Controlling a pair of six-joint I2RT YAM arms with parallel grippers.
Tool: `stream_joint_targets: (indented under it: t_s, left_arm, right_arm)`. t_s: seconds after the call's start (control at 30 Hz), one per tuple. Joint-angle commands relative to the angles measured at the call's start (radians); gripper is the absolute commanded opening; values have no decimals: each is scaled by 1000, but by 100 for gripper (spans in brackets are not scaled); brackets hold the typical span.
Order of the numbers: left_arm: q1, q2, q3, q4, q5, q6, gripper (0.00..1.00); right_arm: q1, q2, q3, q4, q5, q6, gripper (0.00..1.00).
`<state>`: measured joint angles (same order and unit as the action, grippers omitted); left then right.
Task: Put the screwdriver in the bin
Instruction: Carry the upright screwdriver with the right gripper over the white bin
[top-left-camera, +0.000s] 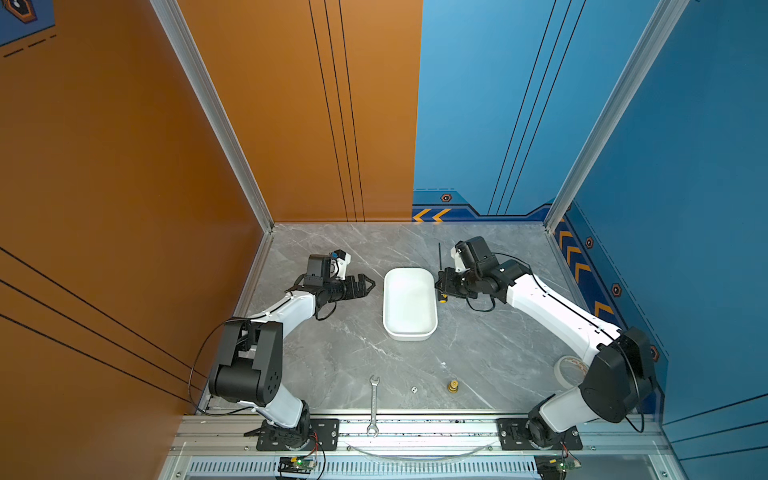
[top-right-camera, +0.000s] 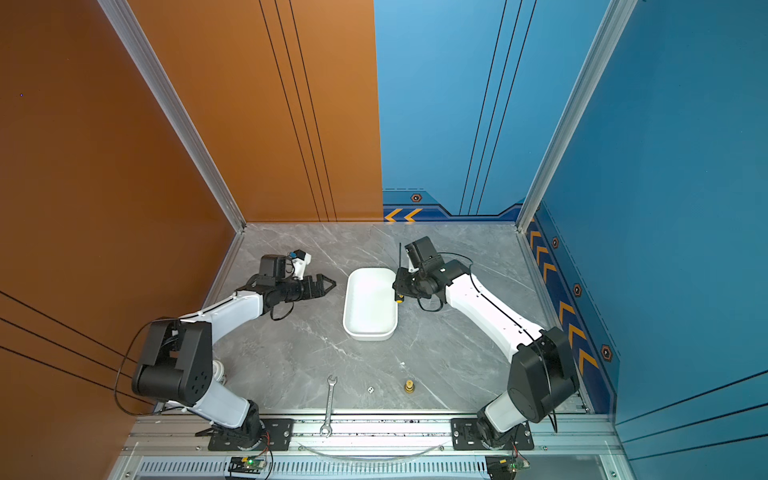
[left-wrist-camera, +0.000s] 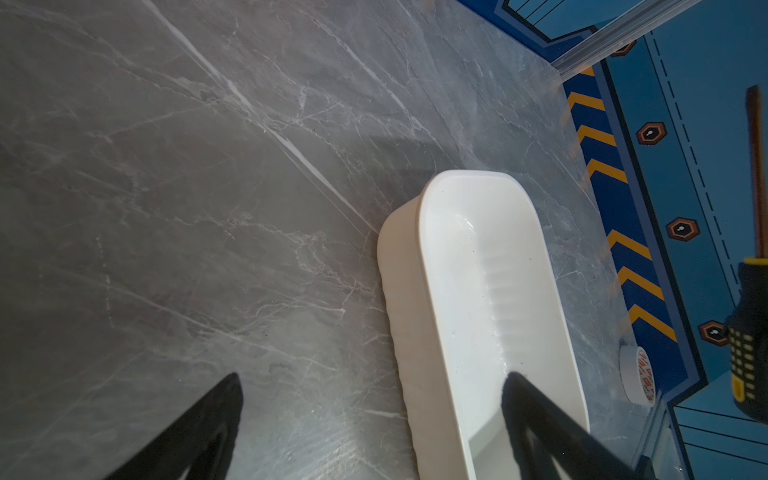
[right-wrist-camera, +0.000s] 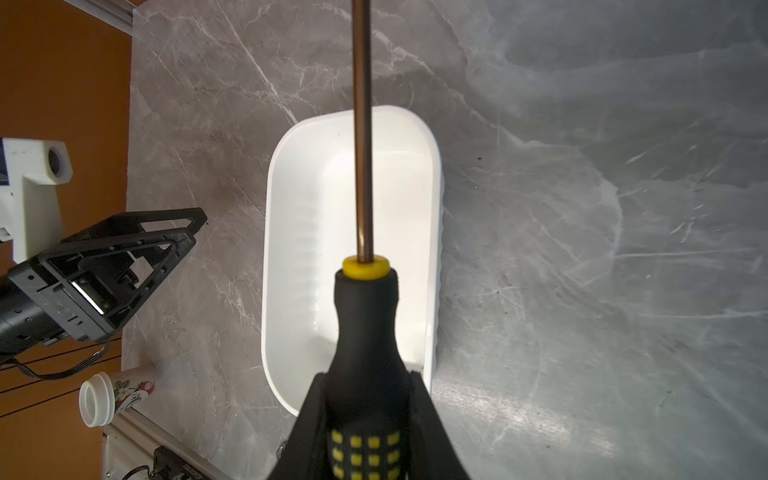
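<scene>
The right gripper moves over the bin's nearby rim and down to the bin's empty bottom next to release, because the screwdriver (top-left-camera: 439, 259) still hangs beside the bin.
The screwdriver (top-left-camera: 439, 259) has a thin dark shaft, a black handle with yellow dots and a yellow end cap. My right gripper (top-left-camera: 441, 286) is shut on its handle (right-wrist-camera: 365, 316), with the shaft pointing toward the back wall. It hangs beside the right rim of the white bin (top-left-camera: 409, 334); in the right wrist view it lines up over the bin (right-wrist-camera: 291, 232). The bin is empty. Left of the bin my left gripper (top-left-camera: 369, 285) stands open and holds nothing; the left gripper (left-wrist-camera: 372, 378) is clear of the bin (left-wrist-camera: 399, 291).
A silver wrench (top-left-camera: 374, 405) lies across the table's front edge. A small white die (top-left-camera: 414, 389) and a brass fitting (top-left-camera: 453, 386) sit near it. A tape roll (top-left-camera: 567, 370) lies by the right arm's base. A white cup (right-wrist-camera: 112, 395) lies near the left wall.
</scene>
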<state>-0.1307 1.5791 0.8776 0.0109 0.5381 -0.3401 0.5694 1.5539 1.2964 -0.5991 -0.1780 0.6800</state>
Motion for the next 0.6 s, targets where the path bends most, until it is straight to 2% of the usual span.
stream_joint_targets:
  t_s: [0.0,0.2,0.57]
  left_arm:
    - [9,-17,-17,20,25,12,98]
    - [10,-19,-22,20,31,12,98]
    - [12,-25,-32,24,26,14,98]
  right_arm:
    - [71,56,41,-8,114,145,0]
    - [182,146,69,-11,215,199,0]
    - [202,258,104,-10,212,209,0]
